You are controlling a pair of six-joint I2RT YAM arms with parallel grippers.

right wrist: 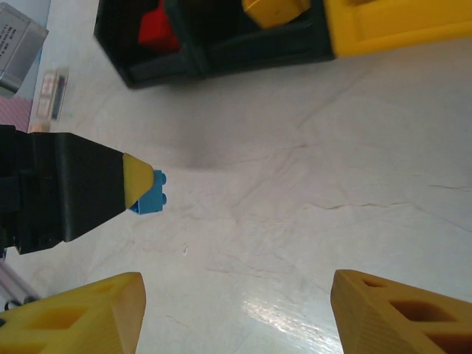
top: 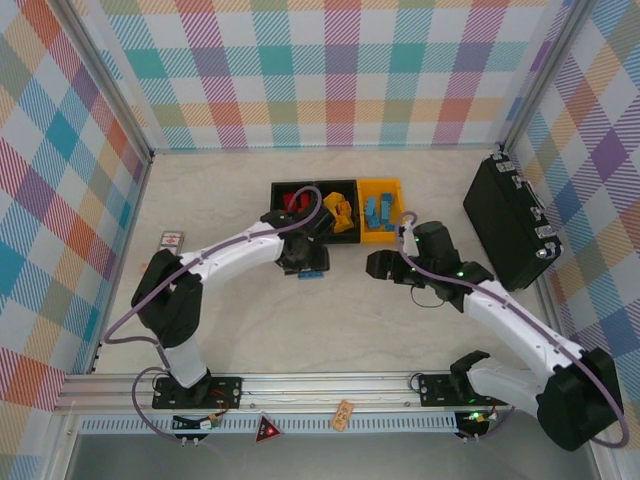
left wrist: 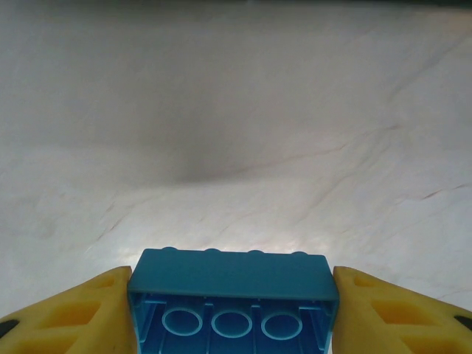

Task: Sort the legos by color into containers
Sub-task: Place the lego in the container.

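Observation:
The blue lego should go up and outward in my left gripper, over the open inside of the yellow-orange bin (top: 380, 238), to be released there, since that bin already has blue legos in it.
A blue lego (left wrist: 232, 284) sits clamped between the yellow fingers of my left gripper (left wrist: 232, 313), its hollow underside facing the camera, just above the bare table. From above, the left gripper (top: 306, 262) and the blue lego (top: 313, 273) hang in front of the containers. One black bin (top: 281, 189) has red legos (top: 297, 203) in it. A second black bin (top: 345, 186) holds yellow legos (top: 341, 212), and the yellow-orange bin (top: 380, 238) holds blue legos (top: 378, 211). My right gripper (right wrist: 236, 313) is open over bare table, right of the blue lego (right wrist: 153, 195).
A large black hard case (top: 510, 222) lies at the right wall. A small printed card (top: 172, 240) lies at the left, and in the right wrist view a card (right wrist: 51, 94) lies next to a grey object (right wrist: 18, 37). Checked walls close in three sides.

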